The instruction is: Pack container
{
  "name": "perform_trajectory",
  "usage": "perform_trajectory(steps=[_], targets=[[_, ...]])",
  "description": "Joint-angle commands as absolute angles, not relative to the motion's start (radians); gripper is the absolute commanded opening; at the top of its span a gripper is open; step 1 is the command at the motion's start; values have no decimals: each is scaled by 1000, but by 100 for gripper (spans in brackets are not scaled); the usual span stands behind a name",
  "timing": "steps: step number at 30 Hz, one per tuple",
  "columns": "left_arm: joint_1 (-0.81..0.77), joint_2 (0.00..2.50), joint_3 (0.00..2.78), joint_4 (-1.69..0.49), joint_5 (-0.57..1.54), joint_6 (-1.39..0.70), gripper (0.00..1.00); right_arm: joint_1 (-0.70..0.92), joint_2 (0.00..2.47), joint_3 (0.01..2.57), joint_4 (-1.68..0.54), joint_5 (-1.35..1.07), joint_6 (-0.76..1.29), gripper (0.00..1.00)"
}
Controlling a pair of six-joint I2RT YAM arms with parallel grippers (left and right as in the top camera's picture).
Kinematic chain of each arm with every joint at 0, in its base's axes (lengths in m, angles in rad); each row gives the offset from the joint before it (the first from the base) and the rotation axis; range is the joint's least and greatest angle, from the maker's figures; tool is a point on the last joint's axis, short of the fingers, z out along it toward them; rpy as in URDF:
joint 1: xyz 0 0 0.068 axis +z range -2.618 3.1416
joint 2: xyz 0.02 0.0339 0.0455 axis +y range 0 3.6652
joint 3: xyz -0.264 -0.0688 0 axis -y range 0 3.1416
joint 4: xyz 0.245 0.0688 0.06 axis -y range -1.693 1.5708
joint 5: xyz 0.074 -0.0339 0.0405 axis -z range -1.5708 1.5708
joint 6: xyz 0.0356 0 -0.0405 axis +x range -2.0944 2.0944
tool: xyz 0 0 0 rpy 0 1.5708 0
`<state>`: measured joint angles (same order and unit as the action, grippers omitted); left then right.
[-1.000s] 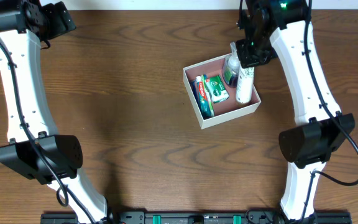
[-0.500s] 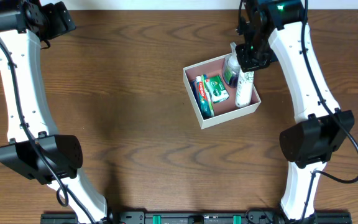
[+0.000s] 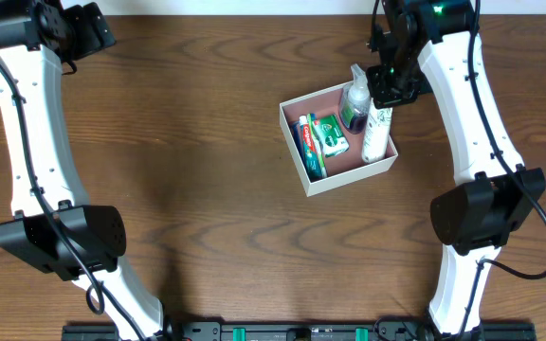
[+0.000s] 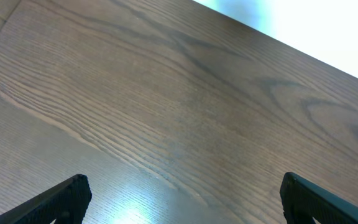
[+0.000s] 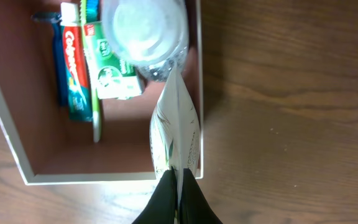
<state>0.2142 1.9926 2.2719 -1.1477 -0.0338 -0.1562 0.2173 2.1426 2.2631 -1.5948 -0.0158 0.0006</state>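
The white tube (image 3: 375,133) hangs between the bottle and the box's near side, so my right gripper should next move slightly back toward that side and open.
The container (image 3: 354,178) is a square white-walled box with a pink-brown inside, right of the table's middle. It holds a red toothpaste box (image 3: 309,144), a green box (image 3: 328,134) and a clear pump bottle (image 3: 354,99). My right gripper (image 3: 387,90) is shut on the crimped end of a white tube (image 3: 375,133), which hangs at the box's right wall. In the right wrist view the tube (image 5: 176,134) runs from my gripper (image 5: 178,180) along the box wall (image 5: 5,118), beside the bottle (image 5: 145,31). My left gripper (image 4: 182,199) is open and empty over bare wood.
The left arm (image 3: 27,114) rises along the table's left side, with its gripper (image 3: 98,28) at the far left corner. The right arm (image 3: 472,123) stands right of the box. A blue razor (image 5: 58,56) and a toothbrush (image 5: 94,106) lie beside the toothpaste (image 5: 76,68).
My right gripper has shifted slightly right and back with the tube, which now stands closer to the box's right wall. The left arm has not moved.
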Motion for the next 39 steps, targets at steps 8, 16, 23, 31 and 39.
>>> perform_trajectory(steps=[8, 16, 23, 31, 39], targets=[[218, 1998, 2272, -1150, -46, -150, 98, 208, 2088, 2270, -1699, -50, -20, 1], [218, 1998, 2272, -1150, -46, -150, 98, 208, 2062, 2270, -1699, -112, -12, 6], [218, 1998, 2272, -1150, -46, -150, 98, 204, 2031, 2270, -1699, -128, -17, 9], [218, 1998, 2272, -1150, -46, -150, 98, 183, 2002, 2270, -1699, -126, -16, 33], [218, 1998, 2272, -1150, -46, -150, 98, 175, 1994, 2301, -1698, 42, 64, 98]])
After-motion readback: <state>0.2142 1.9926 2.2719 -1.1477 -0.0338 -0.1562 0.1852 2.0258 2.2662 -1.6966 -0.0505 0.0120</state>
